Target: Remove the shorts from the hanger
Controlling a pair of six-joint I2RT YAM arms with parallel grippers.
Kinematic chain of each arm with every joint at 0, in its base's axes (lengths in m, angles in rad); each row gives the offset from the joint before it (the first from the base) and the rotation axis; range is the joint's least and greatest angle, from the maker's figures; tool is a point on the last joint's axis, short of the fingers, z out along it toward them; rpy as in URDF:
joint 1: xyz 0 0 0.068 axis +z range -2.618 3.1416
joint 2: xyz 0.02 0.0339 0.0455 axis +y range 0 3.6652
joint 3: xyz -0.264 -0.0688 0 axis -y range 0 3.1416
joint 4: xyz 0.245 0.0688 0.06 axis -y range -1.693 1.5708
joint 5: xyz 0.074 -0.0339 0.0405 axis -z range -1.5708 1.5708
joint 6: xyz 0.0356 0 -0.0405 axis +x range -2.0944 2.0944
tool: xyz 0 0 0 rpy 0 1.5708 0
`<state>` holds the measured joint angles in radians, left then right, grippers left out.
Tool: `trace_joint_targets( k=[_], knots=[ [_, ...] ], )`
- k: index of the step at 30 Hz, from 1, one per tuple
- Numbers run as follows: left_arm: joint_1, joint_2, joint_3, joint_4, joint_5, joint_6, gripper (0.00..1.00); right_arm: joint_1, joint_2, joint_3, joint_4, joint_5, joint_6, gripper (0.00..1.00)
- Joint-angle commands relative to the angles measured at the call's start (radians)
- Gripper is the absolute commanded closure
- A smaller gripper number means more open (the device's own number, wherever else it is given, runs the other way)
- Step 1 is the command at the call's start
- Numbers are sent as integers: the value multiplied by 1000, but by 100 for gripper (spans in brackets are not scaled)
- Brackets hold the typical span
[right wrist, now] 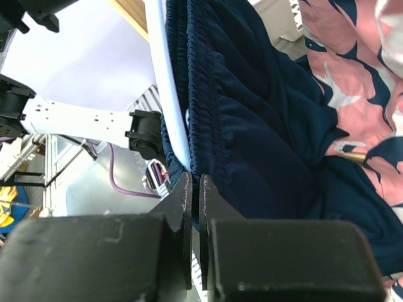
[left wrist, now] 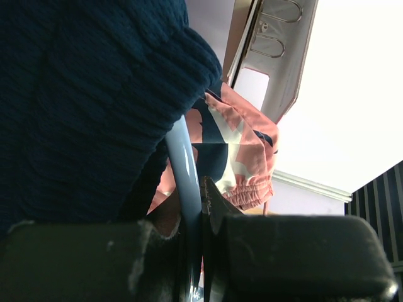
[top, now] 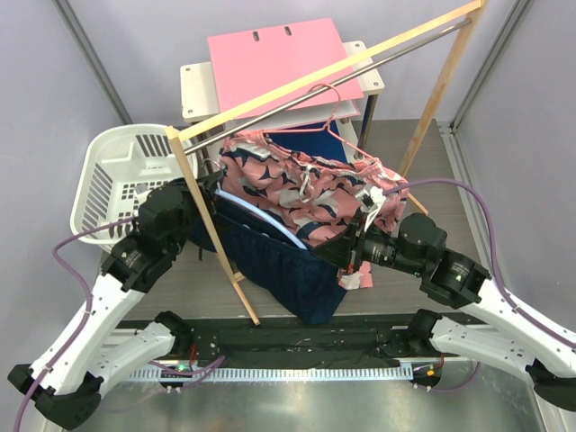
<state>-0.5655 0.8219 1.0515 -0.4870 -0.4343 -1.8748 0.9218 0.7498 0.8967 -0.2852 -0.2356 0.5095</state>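
The navy shorts' waistband [right wrist: 201, 113] goes down in my right gripper past the light blue hanger's loose end next, then comes free below, because the cloth still hugs that end.
The dark navy shorts [top: 279, 261] hang on a light blue hanger [top: 261, 219] under the wooden rack. The salmon pink printed shorts [top: 306, 184] hang behind them on a pink hanger [top: 328, 112]. My left gripper [top: 214, 191] is shut on the light blue hanger's bar [left wrist: 186, 182], with the navy shorts [left wrist: 82, 107] just above it and the printed shorts [left wrist: 236, 151] beyond. My right gripper [top: 340, 255] is shut on the navy shorts' gathered waistband [right wrist: 201, 113], next to the hanger bar [right wrist: 167, 94]. The printed shorts [right wrist: 352, 75] show at the right.
A wooden rack post [top: 211, 229] slants down in front of the shorts, with a metal rod [top: 297, 99] under the top rail. A white laundry basket [top: 117, 171] stands at the left. A pink board [top: 279, 58] lies on a white cart behind.
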Motion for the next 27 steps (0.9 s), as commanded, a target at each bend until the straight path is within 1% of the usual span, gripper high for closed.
trace_joint_targets(
  k=[1,6,10,14,16,18,21,24,27],
  knots=[
    [29,-18,21,159,-207,13,100,8,-87,-45,-121,-8,12,99],
    [29,0,21,172,-208,-4,100,8,-174,-102,-134,19,3,99],
    [29,10,22,166,-192,-32,100,8,-242,-169,-94,-2,-3,99],
    [29,10,31,160,-195,-49,100,8,-311,-248,-71,53,21,99],
    [29,8,28,157,-198,-53,100,6,-326,-258,-66,65,32,99],
    [32,8,30,157,-184,-64,100,8,-334,-265,-59,114,52,99],
    [32,6,22,171,-170,-86,100,8,-313,-260,-51,186,67,99],
    [33,6,15,189,-136,-99,100,6,-218,-240,-16,289,83,99],
    [33,8,13,205,-97,-99,100,6,-69,-174,24,298,63,99]
  ],
)
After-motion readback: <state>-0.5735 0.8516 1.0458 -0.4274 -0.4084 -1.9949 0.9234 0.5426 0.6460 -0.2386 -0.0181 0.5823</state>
